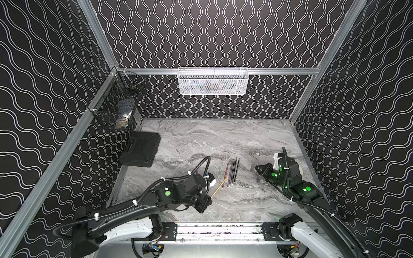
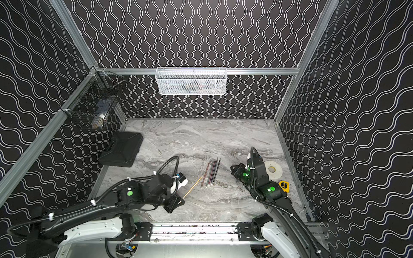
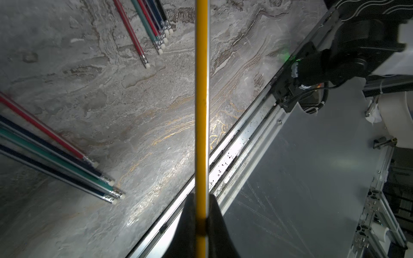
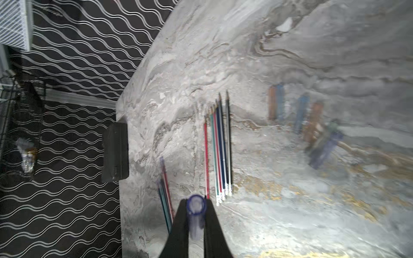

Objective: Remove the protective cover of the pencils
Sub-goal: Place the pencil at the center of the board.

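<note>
I need to lower the cover (image 4: 196,211) next with my right gripper onto the bare tabletop (image 4: 338,163) below, beside the purple tube, and release it there, where other short tubes already lie.
Several thin pencils (image 1: 232,172) (image 2: 211,173) in red, teal, dark blue and black lie side by side mid-table, pale tips toward the front; both wrist views show them too (image 3: 154,29) (image 4: 220,152). My left gripper (image 3: 201,196) (image 1: 209,198) is shut on a yellow pencil (image 3: 201,89) (image 1: 219,187) that slants toward the row. To the right of the row, my right gripper (image 4: 196,201) (image 1: 257,168) is shut on a small translucent blue protective cover (image 4: 196,211), apart from the yellow pencil. Blurred orange and blue short tubes (image 4: 301,116) show on the table beyond.
A black case (image 1: 140,149) lies at the back left under a black wire basket (image 1: 116,105). A white mesh basket (image 1: 212,81) hangs on the back wall. A tape roll (image 2: 272,169) and a yellow tape measure (image 2: 284,185) sit behind the right arm. A metal rail (image 1: 219,230) runs along the front.
</note>
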`<state>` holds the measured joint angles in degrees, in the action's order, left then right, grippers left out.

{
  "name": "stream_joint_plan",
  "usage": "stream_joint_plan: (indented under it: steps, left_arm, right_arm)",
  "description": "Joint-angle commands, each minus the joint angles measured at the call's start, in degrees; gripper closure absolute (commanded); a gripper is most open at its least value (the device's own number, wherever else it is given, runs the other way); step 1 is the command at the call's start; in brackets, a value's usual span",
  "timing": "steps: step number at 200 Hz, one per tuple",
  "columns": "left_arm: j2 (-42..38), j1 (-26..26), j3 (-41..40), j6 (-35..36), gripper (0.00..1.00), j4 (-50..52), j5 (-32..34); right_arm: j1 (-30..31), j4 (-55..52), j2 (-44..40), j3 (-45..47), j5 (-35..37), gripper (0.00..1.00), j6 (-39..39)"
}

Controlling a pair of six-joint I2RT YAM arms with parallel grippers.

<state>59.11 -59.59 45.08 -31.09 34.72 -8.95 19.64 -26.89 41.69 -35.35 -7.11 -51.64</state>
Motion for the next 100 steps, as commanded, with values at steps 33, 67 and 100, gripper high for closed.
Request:
stream_joint_plan:
  steps: [33,67,100]
  left_arm:
    - [11.75,7.36,-0.86,-3.65,1.00,-18.78,-7.53]
    - [17.27,13.68,-0.81,-4.11,1.00,-23.33,-10.89]
    - [21.95,15.01,0.76,-3.43,1.00,-24.07,-10.73]
  right_arm:
    - [-11.37,-9.99,2.00,5.79,-6.29,1.00,0.96]
    - [-17.41,-8.61,4.30,8.21,-7.35,1.00,2.16]
    - [-20.45,-5.45,7.35,10.15,-8.26,1.00,3.02]
